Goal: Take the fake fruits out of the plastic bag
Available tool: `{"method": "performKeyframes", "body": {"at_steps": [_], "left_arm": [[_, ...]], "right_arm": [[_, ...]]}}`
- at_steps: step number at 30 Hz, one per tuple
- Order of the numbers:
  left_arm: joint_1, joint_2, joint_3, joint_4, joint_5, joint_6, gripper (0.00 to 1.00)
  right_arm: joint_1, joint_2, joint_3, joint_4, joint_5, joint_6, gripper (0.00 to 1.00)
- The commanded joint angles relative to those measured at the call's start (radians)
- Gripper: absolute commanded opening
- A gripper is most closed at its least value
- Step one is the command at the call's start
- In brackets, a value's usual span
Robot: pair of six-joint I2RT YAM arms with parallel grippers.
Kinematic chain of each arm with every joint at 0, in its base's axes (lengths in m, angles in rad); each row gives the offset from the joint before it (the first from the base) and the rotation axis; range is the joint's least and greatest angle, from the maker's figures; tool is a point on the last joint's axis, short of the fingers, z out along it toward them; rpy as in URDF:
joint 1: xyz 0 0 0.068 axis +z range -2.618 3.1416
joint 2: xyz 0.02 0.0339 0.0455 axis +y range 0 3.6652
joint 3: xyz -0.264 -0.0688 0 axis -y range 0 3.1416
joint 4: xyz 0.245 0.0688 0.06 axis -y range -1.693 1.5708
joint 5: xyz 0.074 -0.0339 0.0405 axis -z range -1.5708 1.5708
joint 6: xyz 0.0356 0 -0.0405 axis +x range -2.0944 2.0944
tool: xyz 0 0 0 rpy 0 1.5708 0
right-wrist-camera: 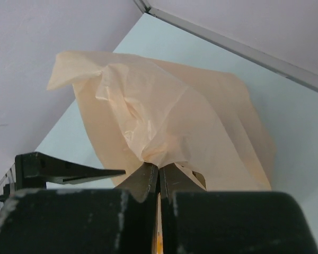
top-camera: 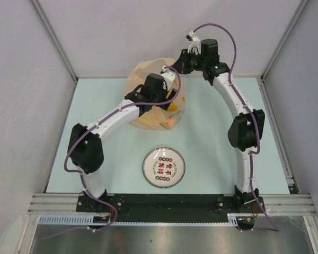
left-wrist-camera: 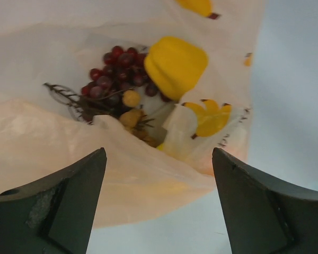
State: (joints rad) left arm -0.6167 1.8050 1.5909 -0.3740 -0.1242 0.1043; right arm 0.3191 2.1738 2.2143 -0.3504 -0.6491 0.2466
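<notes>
The flap of the bag hangs over the fruits, so my open left gripper will go down next onto the bag's top edge (left-wrist-camera: 118, 136), which is below it beside the brownish longan bunch.
The pale-orange plastic bag (top-camera: 148, 100) lies at the back middle of the table. My right gripper (right-wrist-camera: 159, 166) is shut on a bunched fold of the bag (right-wrist-camera: 164, 121) and holds it up. My left gripper (left-wrist-camera: 159, 159) is open and empty, just in front of the bag's mouth (left-wrist-camera: 122, 159). Inside the bag I see a dark purple grape bunch (left-wrist-camera: 119, 69), a yellow pepper-like piece (left-wrist-camera: 175, 66) and a small brownish longan bunch (left-wrist-camera: 131, 108). The other fruits are hidden. In the top view the left gripper (top-camera: 158, 91) sits over the bag, and the right gripper (top-camera: 176, 67) is at its back edge.
A round white plate (top-camera: 164, 167) with printed marks lies near the front middle of the table. Grey walls stand on the left, right and back. The bag carries yellow printed marks (left-wrist-camera: 209, 116).
</notes>
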Motion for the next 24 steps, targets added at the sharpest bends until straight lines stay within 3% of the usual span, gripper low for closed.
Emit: {"method": "performKeyframes", "body": {"at_steps": [1,15,18,19,21,22,23,24], "left_arm": [[0.006,-0.007,0.05,0.052,-0.25,0.027,0.87],[0.009,0.221,0.112,0.098,-0.356,0.17,0.85],[0.009,0.235,0.11,0.109,-0.376,0.202,0.74],[0.009,0.231,0.106,0.107,-0.373,0.212,0.59],[0.017,0.206,0.089,0.09,-0.345,0.213,0.41],[0.018,0.195,0.083,0.08,-0.336,0.207,0.17],[0.023,0.188,0.077,0.073,-0.324,0.206,0.03],[0.025,0.166,0.078,0.052,-0.286,0.202,0.0]], "right_arm": [[-0.023,0.012,0.061,0.048,-0.03,0.049,0.0],[-0.057,0.06,0.1,0.065,-0.038,0.097,0.0],[-0.052,0.063,0.104,0.062,-0.035,0.089,0.0],[-0.049,0.064,0.105,0.062,-0.035,0.089,0.0],[-0.051,0.064,0.105,0.059,-0.032,0.086,0.0],[-0.049,0.064,0.105,0.06,-0.03,0.086,0.0],[-0.049,0.066,0.107,0.06,-0.03,0.085,0.0],[-0.051,0.067,0.108,0.059,-0.026,0.08,0.0]]}}
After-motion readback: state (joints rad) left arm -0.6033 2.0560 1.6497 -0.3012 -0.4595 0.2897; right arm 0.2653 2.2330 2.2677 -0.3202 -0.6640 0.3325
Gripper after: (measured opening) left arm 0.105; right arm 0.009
